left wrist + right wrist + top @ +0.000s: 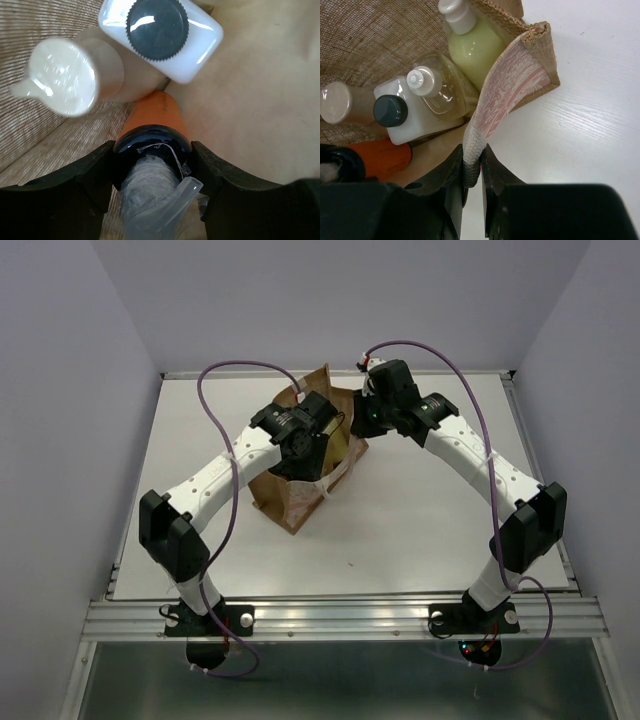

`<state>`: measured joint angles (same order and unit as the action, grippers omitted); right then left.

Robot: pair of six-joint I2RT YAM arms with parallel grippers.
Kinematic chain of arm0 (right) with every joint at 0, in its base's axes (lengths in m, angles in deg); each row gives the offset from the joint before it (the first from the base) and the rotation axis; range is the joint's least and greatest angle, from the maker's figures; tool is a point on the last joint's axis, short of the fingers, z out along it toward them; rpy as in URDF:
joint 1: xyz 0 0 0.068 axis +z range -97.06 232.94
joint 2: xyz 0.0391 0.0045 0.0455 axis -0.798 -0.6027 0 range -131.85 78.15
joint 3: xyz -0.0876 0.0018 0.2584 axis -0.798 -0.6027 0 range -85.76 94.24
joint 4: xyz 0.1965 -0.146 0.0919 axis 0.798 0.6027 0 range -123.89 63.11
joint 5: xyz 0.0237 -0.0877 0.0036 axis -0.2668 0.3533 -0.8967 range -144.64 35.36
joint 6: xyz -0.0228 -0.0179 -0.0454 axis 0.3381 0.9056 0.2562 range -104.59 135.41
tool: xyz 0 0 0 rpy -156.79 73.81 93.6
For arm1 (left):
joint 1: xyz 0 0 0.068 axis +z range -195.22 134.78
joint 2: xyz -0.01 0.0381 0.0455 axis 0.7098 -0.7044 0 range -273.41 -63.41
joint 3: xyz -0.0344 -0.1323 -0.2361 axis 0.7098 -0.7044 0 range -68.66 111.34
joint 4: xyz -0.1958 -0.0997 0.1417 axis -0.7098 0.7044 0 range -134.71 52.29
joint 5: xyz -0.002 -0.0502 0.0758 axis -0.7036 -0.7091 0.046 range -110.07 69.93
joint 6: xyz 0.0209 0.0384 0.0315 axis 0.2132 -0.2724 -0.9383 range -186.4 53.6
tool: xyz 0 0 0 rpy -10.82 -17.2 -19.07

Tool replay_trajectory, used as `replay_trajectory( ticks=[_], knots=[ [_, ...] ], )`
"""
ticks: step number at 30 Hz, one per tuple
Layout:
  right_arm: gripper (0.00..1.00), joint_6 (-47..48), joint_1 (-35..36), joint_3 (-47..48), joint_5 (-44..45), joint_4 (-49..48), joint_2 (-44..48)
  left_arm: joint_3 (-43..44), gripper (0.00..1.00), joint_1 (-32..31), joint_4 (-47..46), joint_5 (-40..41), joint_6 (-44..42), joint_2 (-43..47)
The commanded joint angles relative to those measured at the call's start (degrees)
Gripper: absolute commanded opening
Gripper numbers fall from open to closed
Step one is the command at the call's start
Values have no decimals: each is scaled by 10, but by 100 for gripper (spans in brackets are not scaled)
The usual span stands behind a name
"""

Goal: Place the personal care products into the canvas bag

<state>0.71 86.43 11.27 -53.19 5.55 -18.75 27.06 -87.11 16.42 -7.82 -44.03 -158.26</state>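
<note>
I should next lower my left gripper into the gap beside the brown-tan bottle and release the dark cap, as the orange bottle [158, 111] still hangs above its neighbours.
The canvas bag [298, 495] stands at the table's middle, and both grippers are at its mouth. My left gripper [152, 156] is down inside the bag, shut on the dark cap of the orange bottle [158, 111], which points toward the bag floor. The white square bottle [165, 45] and the brown-tan bottle [70, 75] lie just beyond it. My right gripper [473, 172] is shut on the bag's rim [471, 147], holding the pink patterned panel [512, 82] aside. The right wrist view also shows the pale yellow-green bottle [472, 50] and the amber bottle [442, 87] inside.
The bag sits on a white table [420, 530] with a metal rail [340, 618] along the near edge and walls close on both sides. Purple cables loop above both arms.
</note>
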Motion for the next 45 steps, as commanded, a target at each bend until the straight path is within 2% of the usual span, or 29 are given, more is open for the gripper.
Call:
replay_trajectory(
  ticks=[1, 9, 10, 13, 14, 16, 24, 27, 31, 33, 35, 37, 38, 42, 45],
  knots=[
    [1, 14, -1, 41, 8, -34, 12, 3, 0, 15, 35, 41, -10, -30],
    [1, 20, -1, 61, 17, -33, 21, -29, 0, 22, 33, 41, -4, -31],
    [1, 20, -1, 61, 17, -34, 20, -31, 6, 22, 32, 40, -3, -32],
    [1, 20, -1, 58, 20, -34, 21, -36, 8, 23, 21, 35, 2, -41],
    [1, 20, -1, 57, 20, -33, 22, -39, 8, 23, 18, 32, 3, -45],
    [1, 20, -1, 58, 23, -33, 22, -49, 0, 23, 17, 25, 3, -52],
    [1, 19, -1, 60, 26, -31, 30, -115, 4, 45, 7, 25, 10, -29],
    [1, 16, -1, 58, 21, -31, 30, -133, 12, 48, -6, 23, 14, -25],
    [1, 12, -1, 54, 16, -31, 33, -146, 35, 48, -22, 16, 14, -19],
    [1, 11, -1, 52, 16, -31, 35, -155, 42, 48, -27, 20, 16, -15],
    [1, 9, -1, 48, 15, -31, 38, -157, 54, 48, -28, 22, 19, -10],
    [2, 8, -1, 47, 17, -31, 39, -148, 58, 48, -27, 20, 21, -5],
    [3, 7, -1, 47, 18, -31, 40, -132, 66, 48, -25, 20, 20, 0],
    [6, 3, -1, 41, 18, -31, 40, -64, 74, 48, -6, 20, 15, 9],
    [11, -1, -1, 37, 18, -31, 38, -3, 76, 47, 15, 22, 12, 12]
  ],
)
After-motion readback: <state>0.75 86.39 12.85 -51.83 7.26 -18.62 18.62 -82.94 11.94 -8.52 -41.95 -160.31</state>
